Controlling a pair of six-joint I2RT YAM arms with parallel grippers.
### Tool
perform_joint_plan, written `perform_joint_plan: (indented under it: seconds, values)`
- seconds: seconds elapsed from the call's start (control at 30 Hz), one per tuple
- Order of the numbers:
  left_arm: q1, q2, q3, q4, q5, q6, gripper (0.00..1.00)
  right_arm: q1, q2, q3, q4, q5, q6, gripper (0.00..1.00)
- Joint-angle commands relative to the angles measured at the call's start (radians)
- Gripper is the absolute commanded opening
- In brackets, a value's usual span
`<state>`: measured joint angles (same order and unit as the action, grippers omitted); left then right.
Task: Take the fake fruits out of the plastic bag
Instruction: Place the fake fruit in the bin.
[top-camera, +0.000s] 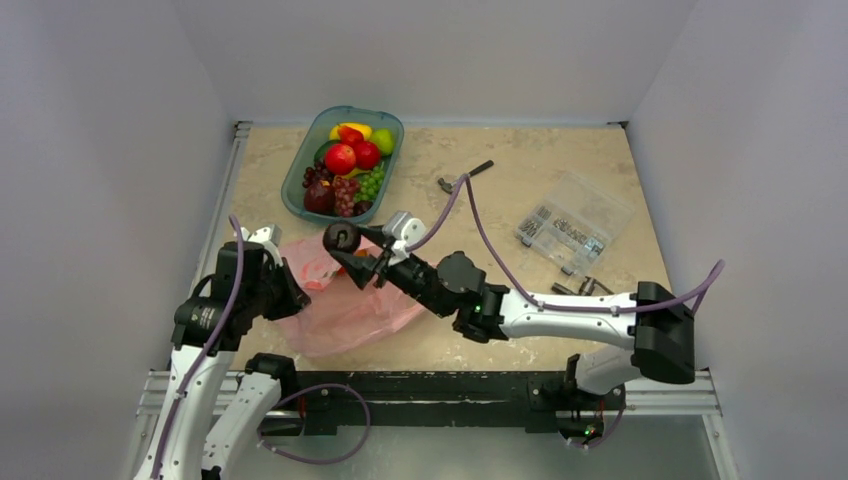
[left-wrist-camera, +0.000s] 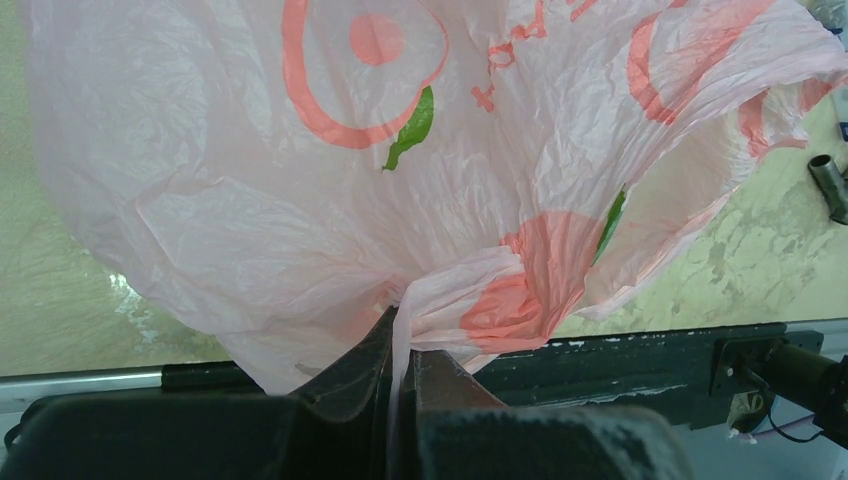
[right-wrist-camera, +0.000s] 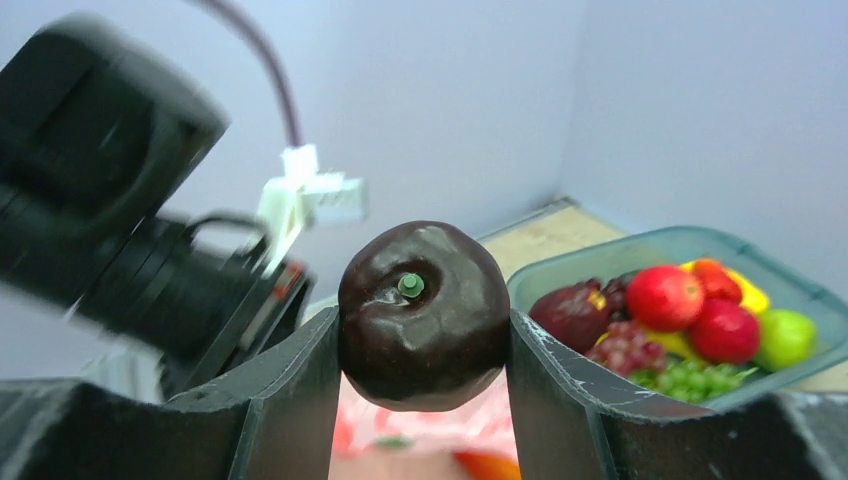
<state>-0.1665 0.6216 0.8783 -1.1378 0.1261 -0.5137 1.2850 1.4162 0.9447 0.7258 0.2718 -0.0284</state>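
Other fruits lie in the teal tray, so my right gripper will carry the dark purple fake fruit outward over the red fruits there and let go of it.
The pink plastic bag (top-camera: 345, 305) lies crumpled on the table near the front left. Its thin film (left-wrist-camera: 300, 180) fills the left wrist view, and my left gripper (left-wrist-camera: 402, 330) is shut on a fold of it. My right gripper (right-wrist-camera: 425, 345) is shut on a dark purple fake fruit (right-wrist-camera: 425, 315) with a green stem stub, held up above the bag's far edge (top-camera: 343, 238). Something orange (right-wrist-camera: 490, 465) shows below it in the bag. A teal tray (top-camera: 300, 165) at the back holds several fake fruits (top-camera: 348, 160): red, yellow, green ones and grapes.
A clear plastic parts box (top-camera: 573, 222) sits at the right of the table. Small dark tools (top-camera: 465, 177) lie near the centre back and more dark parts (top-camera: 580, 287) lie near the right arm. Grey walls enclose three sides.
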Motion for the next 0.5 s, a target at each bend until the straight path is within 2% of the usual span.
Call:
perform_joint_plan:
  seconds: [0.0,0.2,0.47]
  values:
    - [-0.005,0.004,-0.002,0.033,0.0,-0.008,0.0,-0.071,0.088,0.183,-0.027,0.166,-0.02,0.0]
    - [-0.005,-0.005,-0.004,0.033,-0.003,-0.01,0.0,-0.232,0.288,0.432,-0.195,0.1,0.174,0.0]
    - [-0.005,0.0,-0.004,0.033,0.0,-0.011,0.0,-0.35,0.6,0.784,-0.378,0.101,0.251,0.0]
